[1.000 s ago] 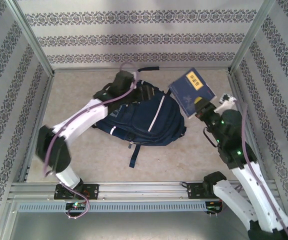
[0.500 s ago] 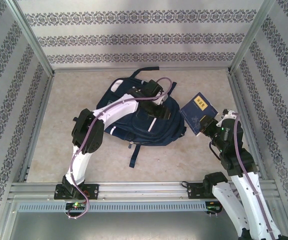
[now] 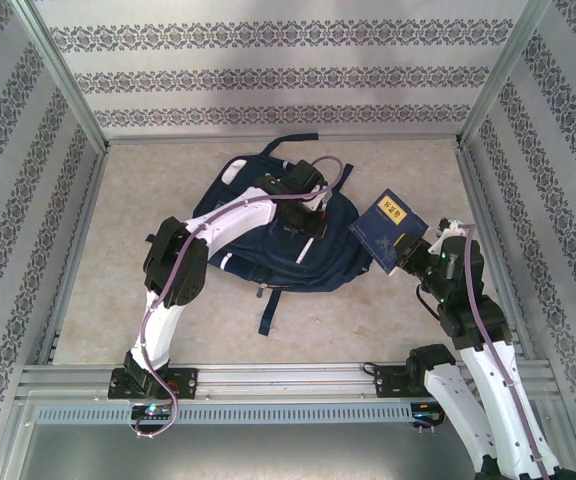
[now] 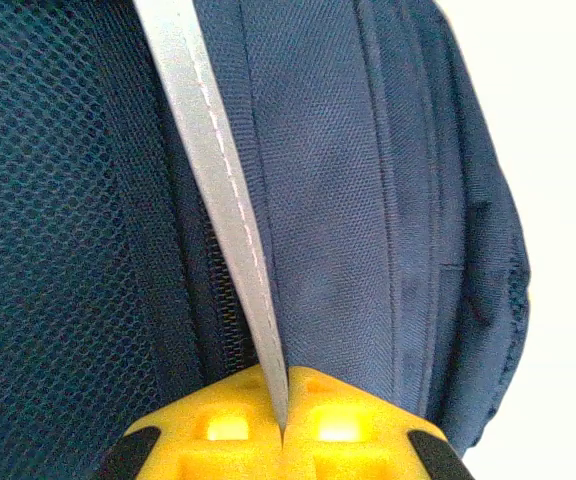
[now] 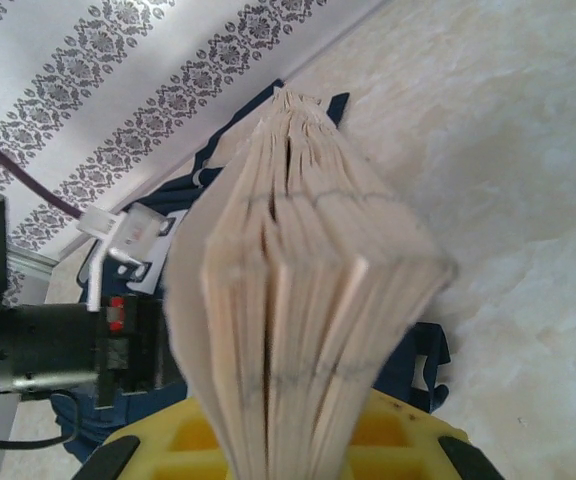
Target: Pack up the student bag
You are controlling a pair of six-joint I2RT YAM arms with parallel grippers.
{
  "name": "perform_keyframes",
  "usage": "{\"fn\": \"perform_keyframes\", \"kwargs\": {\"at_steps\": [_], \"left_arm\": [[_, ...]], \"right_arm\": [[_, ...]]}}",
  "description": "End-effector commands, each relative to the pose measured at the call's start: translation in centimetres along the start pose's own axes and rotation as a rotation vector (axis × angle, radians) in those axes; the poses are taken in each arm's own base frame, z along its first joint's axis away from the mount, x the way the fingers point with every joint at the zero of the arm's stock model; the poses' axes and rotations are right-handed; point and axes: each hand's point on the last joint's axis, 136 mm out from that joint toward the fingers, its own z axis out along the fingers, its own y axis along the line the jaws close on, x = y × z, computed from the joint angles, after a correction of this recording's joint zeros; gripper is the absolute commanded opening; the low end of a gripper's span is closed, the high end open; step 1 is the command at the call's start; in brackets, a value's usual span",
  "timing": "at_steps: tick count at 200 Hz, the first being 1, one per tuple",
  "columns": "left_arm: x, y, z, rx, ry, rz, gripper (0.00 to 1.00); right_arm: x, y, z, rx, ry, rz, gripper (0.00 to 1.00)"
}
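Observation:
My left gripper draws the grey reflective strap away from the blue book next and only then releases it, since the book still stands outside the bag's edge.
The student bag, navy with white stripes, lies in the middle of the table. My left gripper sits on its right half. In the left wrist view its yellow fingers are shut on the bag's white reflective stripe, beside a zip and mesh fabric. My right gripper holds a blue book tilted just off the bag's right edge. In the right wrist view the gripper is shut on the book's fanned page edges, with bag fabric behind.
A loose dark strap trails from the bag toward the near metal rail. Patterned walls and frame posts enclose the beige table. The left arm appears beside the book in the right wrist view.
The left arm swung from the bag's top left to its right half. The right gripper brought the book down and toward the front, beside the bag's right edge.

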Motion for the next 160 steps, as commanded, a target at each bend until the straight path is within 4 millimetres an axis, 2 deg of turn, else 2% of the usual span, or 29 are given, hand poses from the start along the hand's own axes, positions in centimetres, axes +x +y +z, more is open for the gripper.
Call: {"fn": "perform_keyframes", "kwargs": {"at_steps": [1, 34, 55, 63, 83, 94, 104, 118, 146, 160], "left_arm": [[-2.7, -2.8, -8.5, 0.028, -0.151, 0.067, 0.00], [-3.5, -2.9, -15.1, 0.056, -0.265, 0.055, 0.00], [-3.1, -3.1, -17.6, 0.096, -0.292, 0.049, 0.00], [-3.0, -3.1, -18.2, 0.105, -0.294, 0.047, 0.00], [-2.8, -3.0, -19.3, 0.109, -0.309, 0.047, 0.00], [-2.7, -2.7, -19.8, 0.108, -0.318, 0.039, 0.00], [-2.8, -2.1, -20.3, 0.101, -0.330, 0.029, 0.00], [-2.9, -1.3, -20.9, 0.100, -0.343, 0.003, 0.00], [-3.0, -0.5, -21.2, 0.112, -0.347, -0.022, 0.00], [-3.2, -0.2, -21.3, 0.108, -0.348, -0.024, 0.00]], "right_arm": [[-0.8, 1.3, -0.2, -0.050, -0.014, -0.023, 0.00], [-0.3, 1.7, 0.6, -0.070, 0.033, -0.008, 0.00], [0.9, 3.9, 1.8, -0.195, 0.124, 0.028, 0.00], [1.5, 5.1, 2.5, -0.263, 0.174, 0.058, 0.00], [2.7, 6.5, 3.9, -0.328, 0.288, 0.105, 0.00], [3.1, 6.8, 4.4, -0.335, 0.311, 0.113, 0.00], [2.8, 6.2, 4.5, -0.292, 0.282, 0.101, 0.00], [1.8, 5.7, 3.7, -0.268, 0.209, 0.081, 0.00], [-0.2, 7.9, 0.6, -0.366, 0.122, 0.022, 0.00], [-0.7, 7.4, -0.2, -0.319, 0.101, 0.005, 0.00]]}}
